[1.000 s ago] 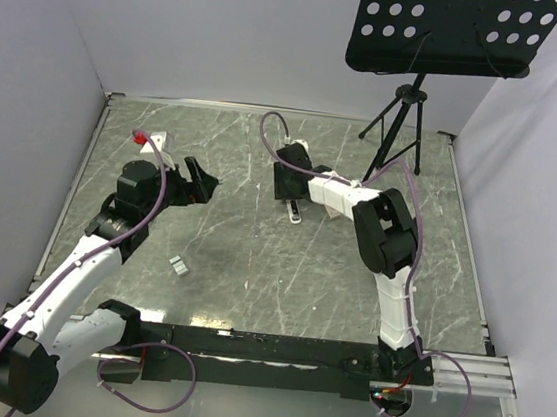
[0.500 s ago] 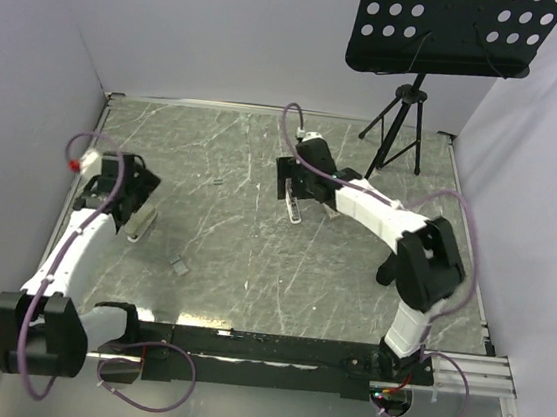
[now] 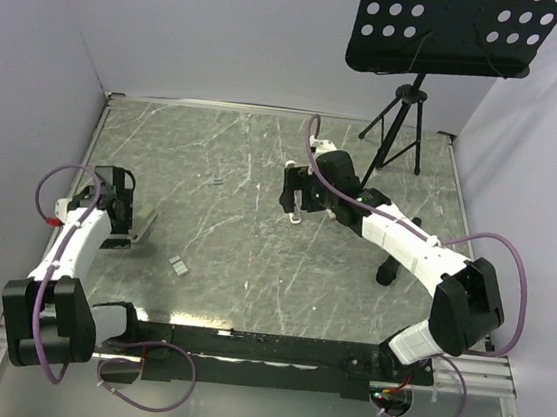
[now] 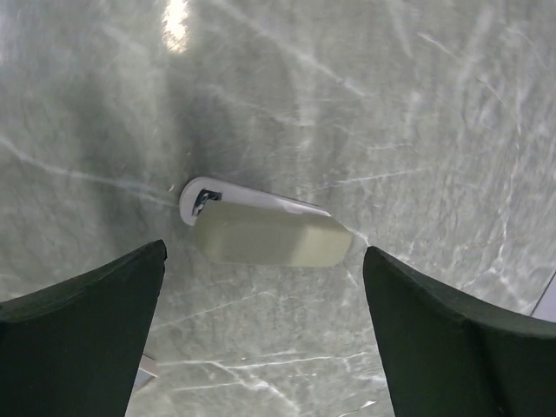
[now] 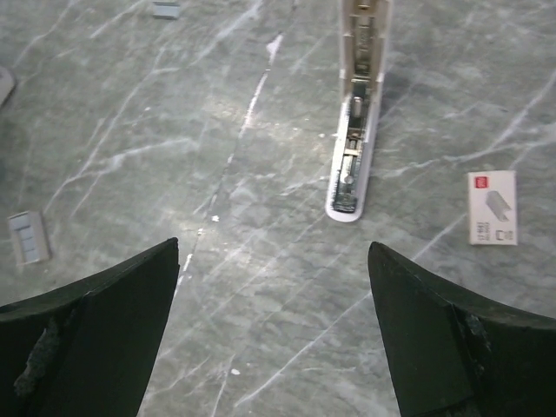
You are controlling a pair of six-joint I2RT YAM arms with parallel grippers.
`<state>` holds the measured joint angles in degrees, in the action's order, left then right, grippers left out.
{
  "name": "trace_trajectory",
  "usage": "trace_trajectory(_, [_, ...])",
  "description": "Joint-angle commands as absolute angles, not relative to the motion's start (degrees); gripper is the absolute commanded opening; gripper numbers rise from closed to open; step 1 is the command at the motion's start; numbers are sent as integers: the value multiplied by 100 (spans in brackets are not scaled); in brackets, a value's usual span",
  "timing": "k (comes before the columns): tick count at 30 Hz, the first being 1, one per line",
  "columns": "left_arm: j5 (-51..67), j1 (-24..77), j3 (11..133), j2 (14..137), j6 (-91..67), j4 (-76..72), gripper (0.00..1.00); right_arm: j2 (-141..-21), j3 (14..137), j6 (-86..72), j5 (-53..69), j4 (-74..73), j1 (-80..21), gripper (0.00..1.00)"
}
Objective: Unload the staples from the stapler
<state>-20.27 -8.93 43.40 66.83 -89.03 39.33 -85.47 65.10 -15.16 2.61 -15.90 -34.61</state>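
Note:
Next, my open left gripper needs to move down and outward to the pale stapler [image 3: 144,223] [image 4: 265,233], and its closing fingers will swivel the stapler into line, since the stapler lies lengthwise across the gap between my parted fingers and its long sides don't face them yet.
One stapler [image 5: 356,130] lies open on the marble table [image 3: 243,255], a slim white bar with its silvery inner channel facing up; in the top view its end [image 3: 296,216] shows just below my right gripper [image 3: 295,198]. That right gripper [image 5: 274,243] is open and empty, held above and short of the open stapler's near end. My left gripper [image 3: 121,206] hangs at the table's left side. This left gripper [image 4: 264,248] is wide open, straddling nothing, just above a second, pale stapler that lies on the table. No staples can be made out in the open stapler's channel.
A small tan box with red [image 5: 493,207] lies right of the open stapler. A grey ridged block [image 3: 179,266] sits left of centre, also [image 5: 26,236]. A small grey strip [image 3: 217,178] lies farther back. A music stand's tripod [image 3: 398,132] stands at the back right. Walls close three sides.
My right gripper opened wide and drew back from the open stapler as its arm stretched out. My left arm swung left and down over the pale stapler.

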Motion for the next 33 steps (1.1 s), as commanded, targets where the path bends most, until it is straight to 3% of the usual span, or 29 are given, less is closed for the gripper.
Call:
trace_trajectory(1, [-1881, -905, 4324, 6776, -9905, 3858, 99, -8201, 6434, -1521, 510, -1283, -3621, 96])
trace_trajectory(12, [-1599, -914, 4500, 7672, -10318, 3805, 99, -8270, 6574, -1512, 615, -1248, -3656, 97])
trace_trajectory(17, [-1670, -905, 4605, 7927, -10205, 3674, 91, -8349, 6627, -1459, 633, -1283, -3665, 95])
trace_trajectory(18, [-1661, -905, 4632, 7971, -10169, 3683, 87, -8358, 6644, -1450, 642, -1292, -3665, 95])
trace_trajectory(22, [-1565, -905, 4728, 8147, -9871, 3569, 58, -8332, 6653, -1441, 659, -1283, -3683, 93])
trace_trajectory(30, [-1336, -914, 4887, 8200, -9045, 3481, 36, -8411, 6820, -1459, 686, -1318, -3788, 93])
trace_trajectory(32, [-1266, -914, 4887, 8235, -8799, 3384, 23, -8429, 6838, -1476, 694, -1318, -3806, 92])
trace_trajectory(33, [-1153, -897, 4895, 8235, -8711, 3332, 10, -8420, 6847, -1485, 720, -1318, -3806, 93])
